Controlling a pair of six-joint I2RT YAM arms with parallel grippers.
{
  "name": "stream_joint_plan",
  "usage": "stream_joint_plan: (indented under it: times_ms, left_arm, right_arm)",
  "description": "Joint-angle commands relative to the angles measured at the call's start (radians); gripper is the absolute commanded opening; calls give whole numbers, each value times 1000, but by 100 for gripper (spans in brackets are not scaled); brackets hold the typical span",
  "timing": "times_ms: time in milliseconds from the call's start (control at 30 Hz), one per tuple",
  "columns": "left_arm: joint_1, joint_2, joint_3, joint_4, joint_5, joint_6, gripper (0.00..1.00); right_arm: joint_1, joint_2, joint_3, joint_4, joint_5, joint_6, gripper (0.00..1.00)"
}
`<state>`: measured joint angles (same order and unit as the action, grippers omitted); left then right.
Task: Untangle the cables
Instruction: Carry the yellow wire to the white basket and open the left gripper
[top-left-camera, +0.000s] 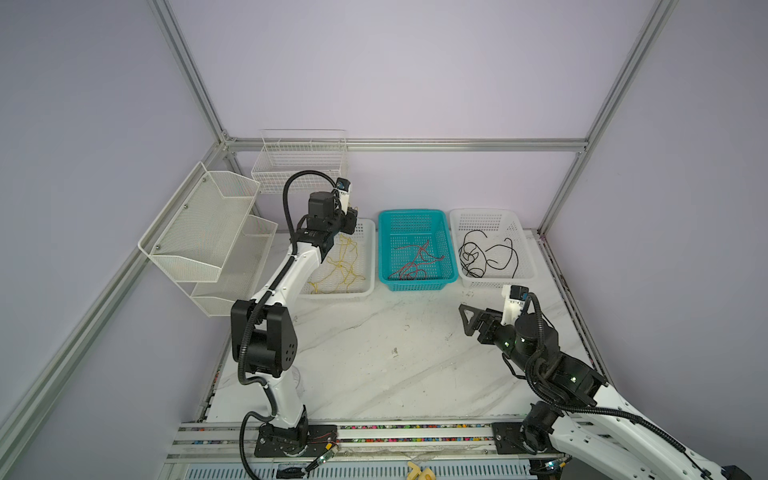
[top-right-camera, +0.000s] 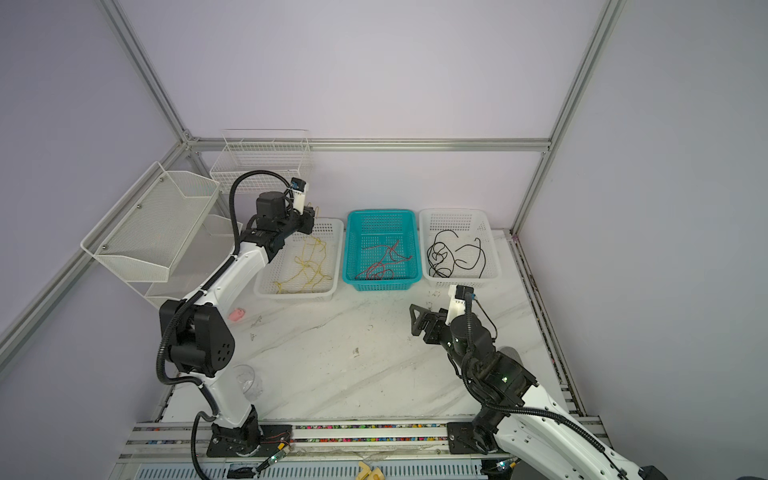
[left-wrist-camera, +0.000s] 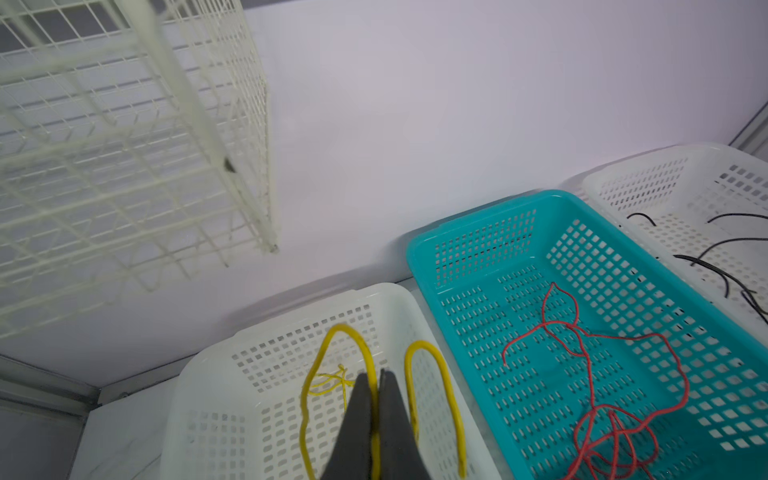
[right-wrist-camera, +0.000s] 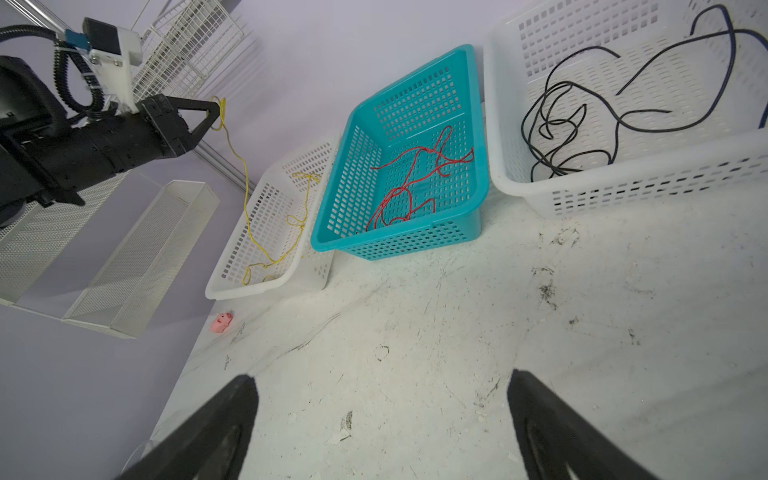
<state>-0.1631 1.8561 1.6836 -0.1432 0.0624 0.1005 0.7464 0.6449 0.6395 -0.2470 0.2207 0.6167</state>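
My left gripper is holding the yellow cable, which hangs down into the white basket below. It will move down toward that basket's far end (top-left-camera: 364, 231) (left-wrist-camera: 312, 352) and release the cable.
The cables lie sorted by colour in three baskets in both top views. A yellow cable (top-left-camera: 340, 266) is in the left white basket (top-left-camera: 371, 253), a red cable (top-left-camera: 415, 262) in the teal basket (top-left-camera: 415, 212), and a black cable (top-left-camera: 486, 255) in the right white basket (top-left-camera: 486, 212). My left gripper (left-wrist-camera: 378, 374) is raised over the back of the left basket, shut on the yellow cable (left-wrist-camera: 422, 344), which hangs from it down into the basket (right-wrist-camera: 245, 187). My right gripper (right-wrist-camera: 380, 378) stands open over bare table in front of the right basket, with nothing between its fingers.
A white wire basket (top-left-camera: 301, 162) hangs on the back wall just above my left gripper. Mesh shelves (top-left-camera: 208, 232) stand along the left wall. A small pink toy (top-right-camera: 237, 314) and a clear glass (top-right-camera: 249, 380) sit on the table near the left arm.
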Motion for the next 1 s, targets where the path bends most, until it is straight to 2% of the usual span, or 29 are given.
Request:
stream_joint_plan:
  times_ms: [0,167,267,400,500,667,767,867,967]
  left_arm:
    - [31,-13,-75,226,-8,44,0]
    - [62,45,-99,186,39,24,0]
    - [60,51,-142,186,49,13,9]
    - [65,63,-171,157,45,19,14]
    - [65,71,-168,115,61,25,25]
    - [67,46,-142,75,40,13,30]
    - [69,-2,-140,80,41,-27,45]
    - [71,-69,-169,98,69,-83,55]
    - [70,-146,-225,106,66,-141,69]
  right_arm:
    - [4,-19,6,7,5,5,97]
    - [4,-31,11,-14,18,2,97]
    - [4,-27,12,-12,22,2,97]
    - [3,-18,17,-3,15,0,97]
    - [4,-13,22,-6,14,-5,97]
    - [4,-13,33,-11,13,-6,97]
    - [4,-13,43,-19,14,-6,97]
    - [4,-5,49,-15,16,-21,97]
    - [4,25,64,-26,76,-36,97]
